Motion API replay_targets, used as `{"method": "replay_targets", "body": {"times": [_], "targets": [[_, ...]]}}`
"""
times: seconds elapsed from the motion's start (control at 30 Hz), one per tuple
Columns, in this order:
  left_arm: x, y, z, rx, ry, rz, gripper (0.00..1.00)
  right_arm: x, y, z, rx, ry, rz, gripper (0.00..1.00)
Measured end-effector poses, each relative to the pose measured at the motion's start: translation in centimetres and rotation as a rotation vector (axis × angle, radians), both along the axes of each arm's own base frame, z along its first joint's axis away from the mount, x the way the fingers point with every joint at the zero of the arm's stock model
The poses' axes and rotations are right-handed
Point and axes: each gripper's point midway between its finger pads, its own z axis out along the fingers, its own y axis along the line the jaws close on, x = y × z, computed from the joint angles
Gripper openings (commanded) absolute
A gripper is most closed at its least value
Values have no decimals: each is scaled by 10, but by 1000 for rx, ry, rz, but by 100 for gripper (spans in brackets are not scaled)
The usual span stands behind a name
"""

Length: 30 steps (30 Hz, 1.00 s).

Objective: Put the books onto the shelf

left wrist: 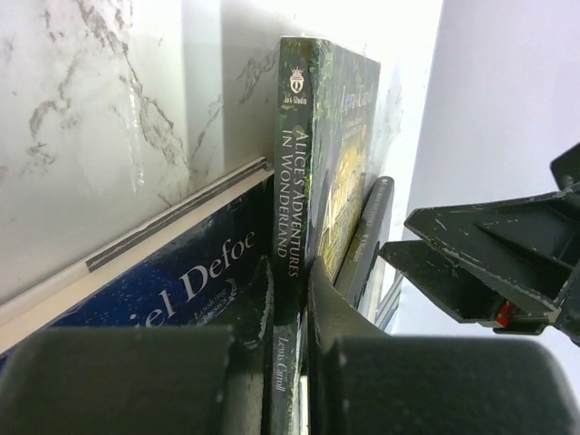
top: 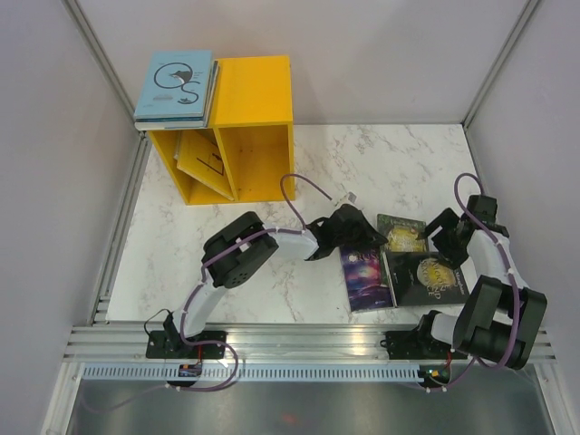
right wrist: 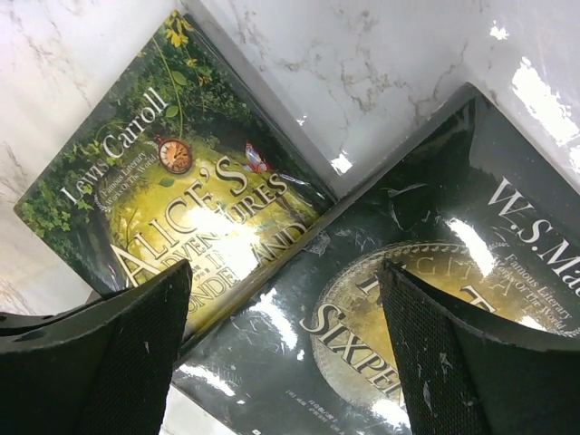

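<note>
Next, my left gripper needs to draw back toward bare marble, which lies to its left in the top view, and release the green Alice book's spine clear of the black-and-gold book (top: 433,277).
My left gripper (top: 360,232) is shut on the spine of the green Alice book (left wrist: 294,172), with a finger (left wrist: 255,304) on each side of that edge. From above, that book (top: 404,233) lies beside a purple galaxy book (top: 367,277), with its lower part under a black-and-gold book (top: 433,277). My right gripper (top: 444,239) hovers open over the Alice book (right wrist: 172,181) and the black-and-gold book (right wrist: 362,308), holding nothing. The yellow shelf (top: 258,91) stands at the back left. A stack topped by a light blue book (top: 177,86) lies on it, and a yellow book (top: 201,163) leans in its left compartment.
Grey walls close in the table at the left, back and right. A blue Defoe cover (left wrist: 172,290) lies right beside my left fingers. The right arm's gripper (left wrist: 494,263) is close by in the left wrist view. An aluminium rail (top: 299,340) runs along the near edge.
</note>
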Motion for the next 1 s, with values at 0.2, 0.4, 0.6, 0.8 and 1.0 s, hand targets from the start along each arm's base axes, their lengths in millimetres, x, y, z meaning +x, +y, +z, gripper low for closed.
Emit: {"method": "replay_targets", "body": {"times": [0.2, 0.4, 0.6, 0.8, 1.0], "targets": [[-10, 26, 3, -40, 8, 47, 2, 11, 12, 8, 58, -92, 19, 91], [-27, 104, 25, 69, 2, 123, 2, 26, 38, 19, 129, -157, 82, 91], [-50, 170, 40, 146, -37, 175, 2, 22, 90, 23, 181, -139, 200, 91], [-78, 232, 51, 195, -61, 224, 2, 3, 156, 25, 231, -101, 360, 91], [-101, 283, 59, 209, -95, 271, 2, -14, 194, 13, 262, -76, 434, 91]]}}
